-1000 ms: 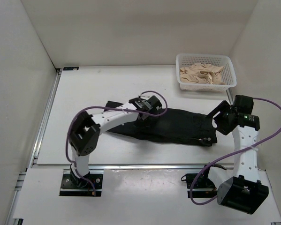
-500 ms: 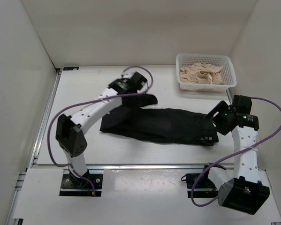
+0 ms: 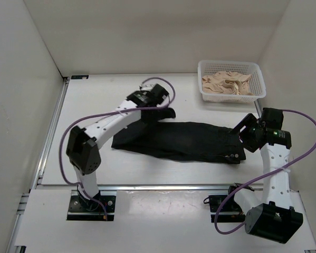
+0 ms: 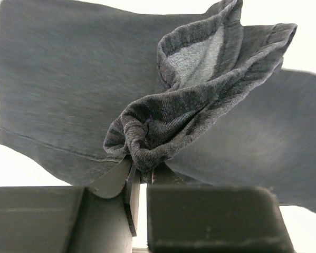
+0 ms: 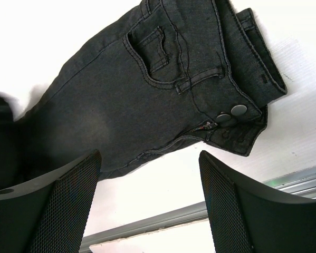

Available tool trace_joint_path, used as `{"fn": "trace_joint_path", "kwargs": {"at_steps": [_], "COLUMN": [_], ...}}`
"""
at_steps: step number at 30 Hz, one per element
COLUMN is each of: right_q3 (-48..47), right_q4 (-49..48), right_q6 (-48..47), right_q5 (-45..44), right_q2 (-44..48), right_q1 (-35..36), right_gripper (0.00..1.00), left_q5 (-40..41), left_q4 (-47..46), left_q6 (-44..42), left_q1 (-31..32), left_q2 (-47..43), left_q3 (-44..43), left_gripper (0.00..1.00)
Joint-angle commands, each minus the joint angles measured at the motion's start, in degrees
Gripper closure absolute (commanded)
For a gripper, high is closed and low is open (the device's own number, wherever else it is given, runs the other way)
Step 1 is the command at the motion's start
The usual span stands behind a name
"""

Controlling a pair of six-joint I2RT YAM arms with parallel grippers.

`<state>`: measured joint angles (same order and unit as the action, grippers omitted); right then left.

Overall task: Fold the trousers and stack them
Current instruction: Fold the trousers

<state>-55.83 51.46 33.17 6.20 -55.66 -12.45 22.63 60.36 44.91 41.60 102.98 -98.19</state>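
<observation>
I will move the bunched leg end toward the right in the top view with my left gripper next. I will then lower it onto the trousers' middle to fold the leg over.
The black trousers (image 3: 194,139) lie lengthwise across the table, waist to the right. My left gripper (image 3: 163,108) is shut on a bunched leg end and holds it above the trousers' far left part. In the left wrist view the gripper (image 4: 142,171) pinches the grey-black cloth (image 4: 189,100), with more fabric spread below. My right gripper (image 3: 243,132) is open and empty just above the waist end. In the right wrist view the gripper (image 5: 148,158) hangs over the table at the trousers' (image 5: 147,89) near edge, with the metal waist button (image 5: 238,110) to the right.
A white basket (image 3: 259,79) with beige cloth (image 3: 226,83) stands at the back right. White walls close in the table on the left, back and right. A metal rail (image 3: 163,185) runs along the near edge.
My left gripper has lifted the leg end from the trousers' middle and carried it back and to the left, then slightly right and nearer. The right arm has stayed still.
</observation>
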Motion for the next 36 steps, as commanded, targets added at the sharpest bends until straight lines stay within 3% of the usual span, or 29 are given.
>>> {"fn": "trace_joint_path", "kwargs": {"at_steps": [1,6,14,18,19,21,22,23,24,26,30,33,36], "right_q3": [-1.82,-1.82,-2.35,-1.82,-1.82,-1.82,-1.82,-1.82,-1.82,-1.82,-1.82,-1.82,-2.35], "right_q4": [0.83,0.83,0.83,0.83,0.83,0.83,0.83,0.83,0.83,0.83,0.83,0.83,0.83], "right_q6": [-0.91,-0.91,-0.91,-0.91,-0.91,-0.91,-0.91,-0.91,-0.91,-0.91,-0.91,-0.91,-1.44], "right_q5": [0.57,0.57,0.04,0.04,0.04,-0.48,-0.48,-0.48,-0.48,-0.48,-0.48,-0.48,0.13], "right_q2": [1.25,1.25,0.73,0.73,0.73,0.73,0.73,0.73,0.73,0.73,0.73,0.73,0.73], "right_q1": [0.32,0.32,0.32,0.32,0.32,0.32,0.32,0.32,0.32,0.32,0.32,0.85,1.46], "right_gripper": [0.20,0.20,0.20,0.20,0.20,0.20,0.20,0.20,0.20,0.20,0.20,0.20,0.20], "left_q5": [-1.63,-2.15,-1.01,-2.75,-4.51,-7.76,-7.78,-8.39,-8.39,-5.33,-3.65,-9.52,-16.82], "left_q4": [-0.94,-0.94,-0.42,0.73,0.73,0.73,1.68,2.65,3.44,5.55,7.50,2.59,-4.01], "left_q6": [2.29,4.92,4.93,1.00,-0.51,-3.75,-4.29,-4.82,-4.83,-5.44,-6.23,-7.46,-7.46], "left_q1": [4.44,10.07,10.78,12.18,13.05,15.51,16.22,16.23,16.23,15.36,6.32,-5.89,-16.80], "left_q2": [3.45,6.79,6.18,3.82,3.81,3.28,2.06,1.27,0.22,-2.94,-9.45,-14.55,-15.97], "left_q3": [2.56,2.57,3.09,4.94,4.94,5.46,5.47,5.47,5.47,4.16,4.40,13.09,22.94], "left_gripper": [0.89,0.89,0.89,0.87,0.81,0.49,0.28,0.15,0.08,0.06,0.23,0.30,0.30]}}
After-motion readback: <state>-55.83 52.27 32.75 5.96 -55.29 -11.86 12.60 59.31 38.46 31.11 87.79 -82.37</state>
